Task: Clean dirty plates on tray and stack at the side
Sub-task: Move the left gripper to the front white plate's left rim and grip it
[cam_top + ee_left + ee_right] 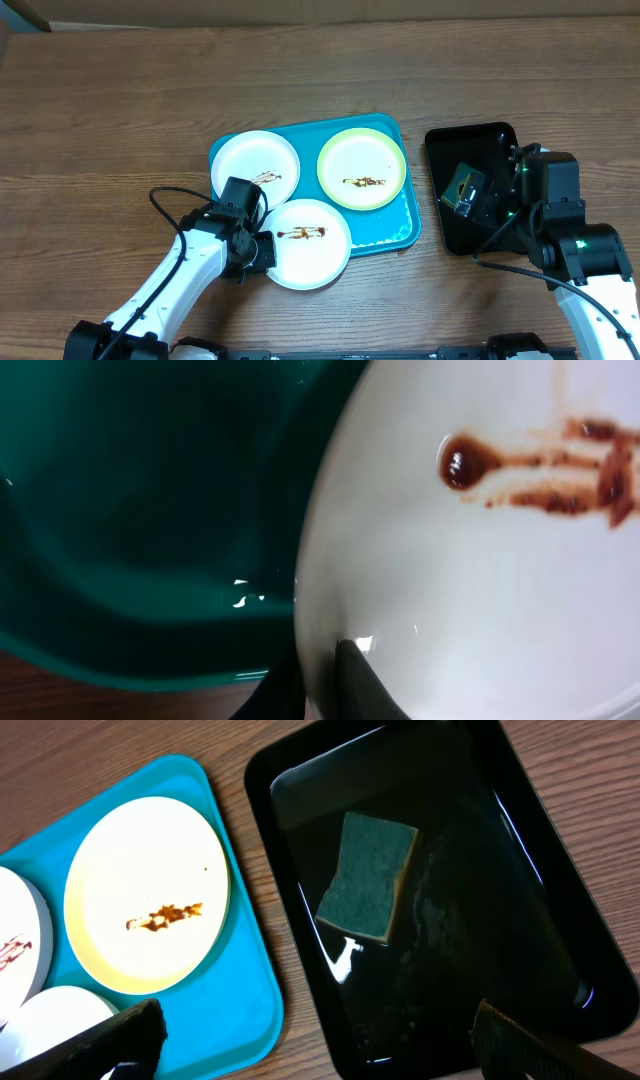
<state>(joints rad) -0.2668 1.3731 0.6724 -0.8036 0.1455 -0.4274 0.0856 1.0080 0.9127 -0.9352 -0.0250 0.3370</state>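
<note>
My right gripper will next turn as it lowers to the green-topped sponge (462,188) (370,877), and then it will close.
The turquoise tray (400,232) holds three plates. A white plate (240,158) sits at its back left, a green-rimmed plate (362,150) with a brown smear at its back right, and a white smeared plate (312,252) overhangs the front edge. My left gripper (262,250) is shut on this front plate's left rim; in the left wrist view the fingers (320,680) pinch the rim of the plate (480,580). My right gripper (478,200) is open above the black tray, its fingers (315,1035) wide apart and empty.
A narrow black tray (500,140) stands right of the turquoise tray and holds a green-topped sponge (368,875). A cardboard wall runs along the table's back edge. Wooden tabletop lies to the left of the trays.
</note>
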